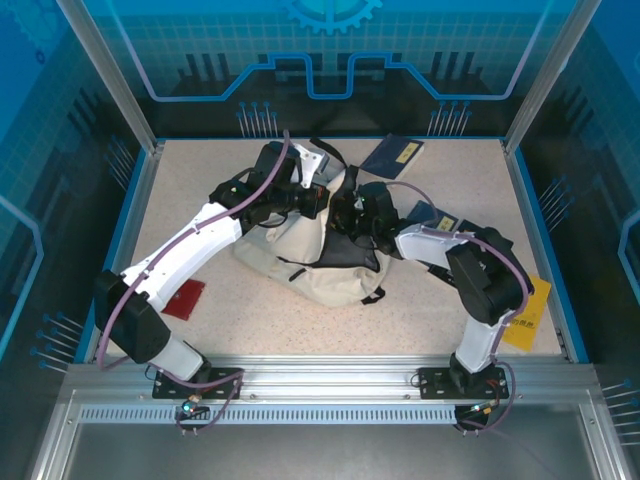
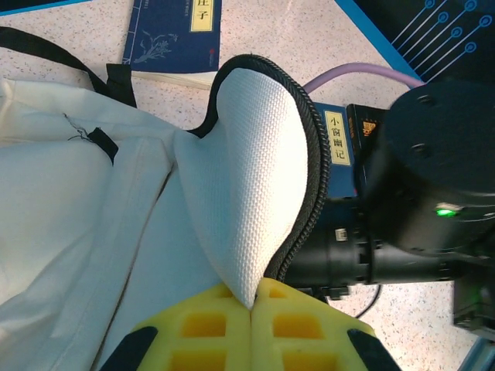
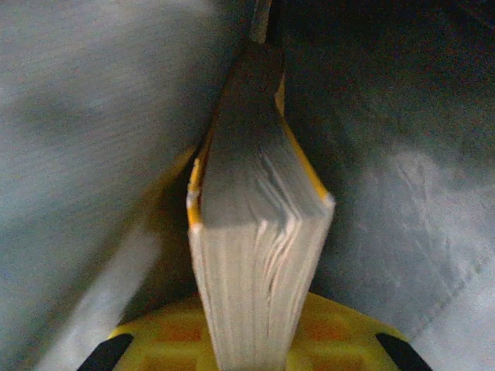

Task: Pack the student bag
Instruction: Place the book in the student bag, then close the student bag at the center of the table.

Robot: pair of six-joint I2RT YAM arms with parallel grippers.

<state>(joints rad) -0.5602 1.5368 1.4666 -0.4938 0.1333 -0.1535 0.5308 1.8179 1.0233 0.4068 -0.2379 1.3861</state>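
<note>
The flap should fall back over the bag's opening once my left gripper releases it, but it's too early to let go of it now, because my right gripper still sits inside the bag with the book.
The cream student bag lies in the middle of the table with its mouth toward the right. My left gripper is shut on the tip of the bag's white mesh-lined flap and holds it up; from above this gripper sits at the bag's top. My right gripper is shut on a yellow-covered book, page edges toward the camera, inside the bag's dark grey interior. From above, the right gripper reaches into the bag's opening from the right.
A dark blue book lies at the back and a second blue book under the right forearm. A red book lies near the left arm, a yellow one at the right edge. Blue walls ring the table.
</note>
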